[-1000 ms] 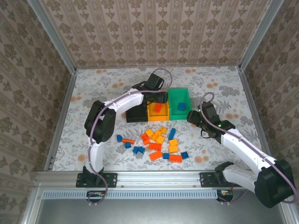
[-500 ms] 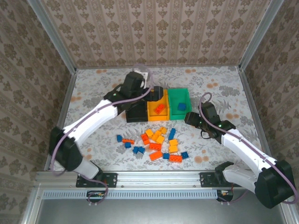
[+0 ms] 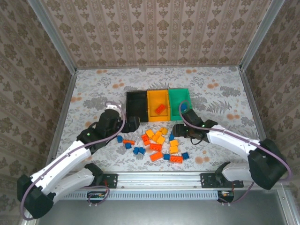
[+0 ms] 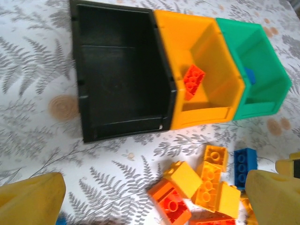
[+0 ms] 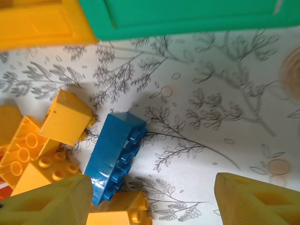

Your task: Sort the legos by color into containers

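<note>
The blue brick lies by one finger instead of between both, so my right gripper needs to shift toward the yellow-orange bricks and down, closing across the blue brick.
The containers stand joined in a row: black (image 3: 136, 104), yellow-orange (image 3: 158, 103) and green (image 3: 179, 101). An orange-red brick (image 4: 193, 80) lies in the yellow-orange bin (image 4: 206, 42). A blue brick (image 4: 250, 75) lies in the green bin (image 4: 262, 56). The other legos (image 3: 159, 143) are scattered on the table in front of the bins. My left gripper (image 3: 132, 124) hangs open and empty just left of the pile, above an orange-red brick (image 4: 171, 205). My right gripper (image 3: 180, 130) is open at the pile's right edge. A blue brick (image 5: 115, 154) lies on its side by its left finger (image 5: 47, 201).
Yellow-orange bricks (image 5: 65, 117) crowd the blue one on its left. Loose blue bricks (image 3: 127, 143) lie at the near left of the pile. The table is fenced by metal rails (image 3: 63, 117) and papered walls. Bare patterned tabletop (image 5: 211, 126) stretches to the right of the blue brick.
My left gripper opened over the yellow-orange bin, left the orange-red brick there, and pulled back to the pile's left. My right gripper moved left from beside the green bin to the pile.
</note>
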`<state>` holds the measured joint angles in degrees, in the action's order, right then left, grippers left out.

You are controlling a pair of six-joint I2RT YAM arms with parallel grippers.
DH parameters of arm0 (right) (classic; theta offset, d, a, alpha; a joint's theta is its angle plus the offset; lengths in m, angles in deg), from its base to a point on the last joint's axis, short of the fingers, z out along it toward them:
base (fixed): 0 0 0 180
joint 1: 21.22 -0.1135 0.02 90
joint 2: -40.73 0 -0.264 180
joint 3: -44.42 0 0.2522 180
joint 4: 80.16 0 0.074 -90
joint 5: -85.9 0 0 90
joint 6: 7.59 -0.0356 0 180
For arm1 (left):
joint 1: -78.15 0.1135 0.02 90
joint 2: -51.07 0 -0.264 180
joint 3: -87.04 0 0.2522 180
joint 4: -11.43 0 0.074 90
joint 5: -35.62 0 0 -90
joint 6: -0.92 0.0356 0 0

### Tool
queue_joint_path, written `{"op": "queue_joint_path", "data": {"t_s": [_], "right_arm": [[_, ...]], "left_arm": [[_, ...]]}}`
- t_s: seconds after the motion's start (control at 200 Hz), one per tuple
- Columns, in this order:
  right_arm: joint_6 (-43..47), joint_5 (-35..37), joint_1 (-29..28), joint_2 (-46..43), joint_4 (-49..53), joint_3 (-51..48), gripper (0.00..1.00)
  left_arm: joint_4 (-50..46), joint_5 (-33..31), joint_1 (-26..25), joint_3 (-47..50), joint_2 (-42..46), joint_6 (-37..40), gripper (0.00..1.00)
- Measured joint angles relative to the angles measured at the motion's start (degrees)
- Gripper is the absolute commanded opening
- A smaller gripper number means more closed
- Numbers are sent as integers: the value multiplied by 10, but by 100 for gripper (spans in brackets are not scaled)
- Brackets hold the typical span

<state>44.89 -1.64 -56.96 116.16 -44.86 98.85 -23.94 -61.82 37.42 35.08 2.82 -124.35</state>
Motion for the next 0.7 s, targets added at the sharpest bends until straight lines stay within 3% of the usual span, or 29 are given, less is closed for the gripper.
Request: {"op": "queue_joint_path", "data": {"t_s": [0.21,0.395,0.7], "right_arm": [[-33,20,-24,84,-21,46,67],[-49,29,-24,134,-34,57,57],[-64,38,-21,155,-34,54,27]], "left_arm": [[-11,-21,18,29,38,-27,100],[-16,-29,25,37,48,-36,100],[-23,-27,45,37,49,-38,100]]}}
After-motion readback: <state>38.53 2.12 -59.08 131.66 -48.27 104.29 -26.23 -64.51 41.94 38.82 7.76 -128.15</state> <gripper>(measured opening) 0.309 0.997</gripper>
